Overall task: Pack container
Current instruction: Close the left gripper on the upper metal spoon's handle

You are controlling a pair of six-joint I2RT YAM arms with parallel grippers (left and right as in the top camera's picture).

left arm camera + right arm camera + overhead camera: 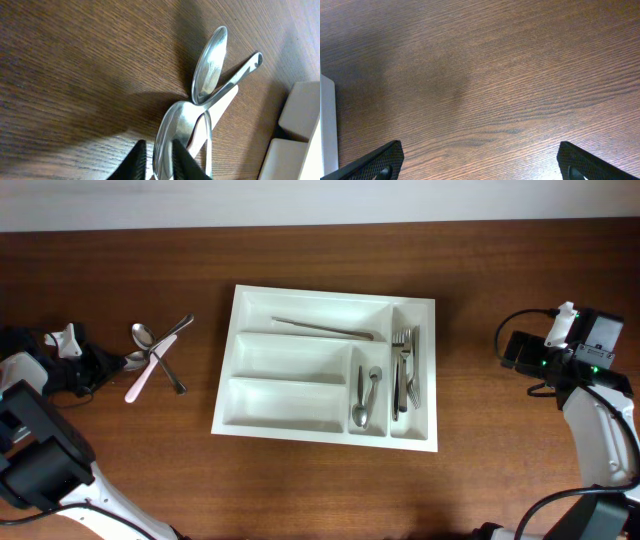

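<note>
I should lift the spoon from the pile next, carry it with my left gripper to the right in the overhead view to the tray's empty middle section (293, 360) and let it go.
The white cutlery tray (325, 432) lies mid-table, with a knife (322, 329) in its top long compartment, forks (405, 365) in the right vertical one and spoons (365, 395) in the small one. A pile of loose cutlery (155, 352) lies left of the tray: spoons and a pink-handled piece (140, 382). My left gripper (118, 363) is at that pile. In the left wrist view its fingers (157, 162) are shut on the rim of a spoon's bowl (177, 125); a second spoon (210, 65) lies beyond. My right gripper (480, 160) is open over bare wood, right of the tray (326, 125).
The tray's corner (300, 105) shows at the right edge of the left wrist view. The pink handle (225, 100) lies under the gripped spoon. The right arm (560, 355) sits at the table's right side, apart from the tray.
</note>
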